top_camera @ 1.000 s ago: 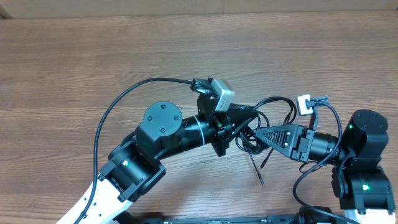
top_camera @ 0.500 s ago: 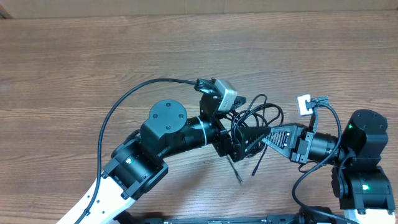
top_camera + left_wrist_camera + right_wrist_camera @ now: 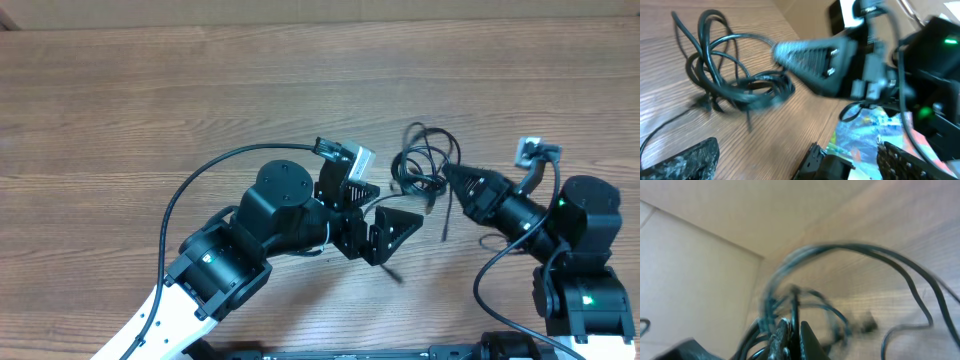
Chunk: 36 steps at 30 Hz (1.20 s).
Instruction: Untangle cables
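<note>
I need to reach outward and down with my left gripper next, onto the coiled loops of the bundle. Its open fingers are over bare wood, apart from the tangle.
A tangle of black cables (image 3: 424, 160) hangs in loops right of the table's centre. My right gripper (image 3: 452, 180) is shut on a strand of it. The left wrist view shows the same bundle (image 3: 735, 85) with the right gripper (image 3: 790, 52) pinching its right side. In the right wrist view the shut fingers (image 3: 781, 339) clamp a cable, and blurred loops (image 3: 850, 250) rise above them. A loose cable end (image 3: 446, 222) dangles below the bundle. My left gripper (image 3: 380, 225) stands open and holds nothing, just left of and below the tangle, apart from it. Its fingertips (image 3: 702, 150) frame bare wood.
The wooden table (image 3: 150, 90) stretches far and left. The left arm's own black lead (image 3: 190, 180) arcs over the table's left half. The right arm's base (image 3: 585, 250) stands at the right edge. Colourful clutter (image 3: 865, 132) lies beyond the table's near edge.
My left gripper has opened, let go of the cables and drawn back down and left. My right gripper has swung up and right, carrying the tangle with it.
</note>
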Tool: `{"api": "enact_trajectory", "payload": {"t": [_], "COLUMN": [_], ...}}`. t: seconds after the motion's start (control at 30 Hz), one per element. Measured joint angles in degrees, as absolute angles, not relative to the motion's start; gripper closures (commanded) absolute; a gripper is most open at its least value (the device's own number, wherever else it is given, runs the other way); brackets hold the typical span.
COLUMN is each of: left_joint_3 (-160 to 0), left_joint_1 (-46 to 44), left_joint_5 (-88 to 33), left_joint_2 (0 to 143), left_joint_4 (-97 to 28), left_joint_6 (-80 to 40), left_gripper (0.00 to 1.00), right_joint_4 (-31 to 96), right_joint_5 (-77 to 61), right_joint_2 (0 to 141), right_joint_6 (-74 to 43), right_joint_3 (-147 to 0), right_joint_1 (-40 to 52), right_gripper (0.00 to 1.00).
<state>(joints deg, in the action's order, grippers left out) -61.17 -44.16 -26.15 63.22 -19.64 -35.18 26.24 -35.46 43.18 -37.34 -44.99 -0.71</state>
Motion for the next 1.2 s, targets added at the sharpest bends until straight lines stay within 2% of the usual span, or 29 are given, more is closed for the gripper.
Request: {"api": "enact_trajectory", "payload": {"t": [0.27, 0.3, 0.37, 0.4, 0.43, 0.6, 0.83, 1.03, 1.2], "left_joint_3": [-61.17, -61.17, -61.19, -61.19, -61.19, -61.23, -61.23, -61.23, -61.23], "left_joint_1": [-44.16, -44.16, -44.16, -44.16, -44.16, -44.16, -44.16, -44.16, -44.16], "left_joint_5": [-24.21, -24.14, -23.31, -22.59, -21.26, -13.32, -2.79, -0.64, -0.34], "left_joint_2": [63.22, 63.22, 63.22, 63.22, 63.22, 63.68, 72.07, 85.27, 90.43], "left_joint_4": [-19.84, -19.86, -21.06, -22.11, -24.29, -33.87, -35.59, -29.78, -25.30], "left_joint_6": [-39.97, -40.18, -40.29, -40.21, -39.75, -31.03, -21.93, -18.59, -16.47], "left_gripper": [0.00, 0.00, 0.00, 0.00, 0.00, 0.00, 0.02, 0.06, 0.08], "right_joint_4": [22.44, 23.24, 26.15, 28.40, 31.66, 43.59, 49.78, 50.65, 51.66], "right_joint_5": [-33.65, -33.63, -33.58, -33.32, -32.32, -24.18, -12.93, -8.84, -6.28], "right_joint_2": [43.13, 43.13, 43.11, 43.13, 43.13, 43.13, 43.13, 43.77, 46.30], "right_joint_6": [-37.50, -37.45, -36.47, -36.14, -35.51, -34.65, -34.28, -34.26, -34.26], "right_joint_3": [-44.99, -44.99, -45.17, -45.19, -45.19, -45.32, -45.32, -45.32, -45.32], "right_joint_1": [-0.71, -0.71, -0.71, -0.71, -0.71, -0.71, -0.71, -0.71, -0.71], "right_gripper": [0.96, 0.92, 0.66, 0.48, 0.37, 0.14, 0.08, 0.06, 0.03]}}
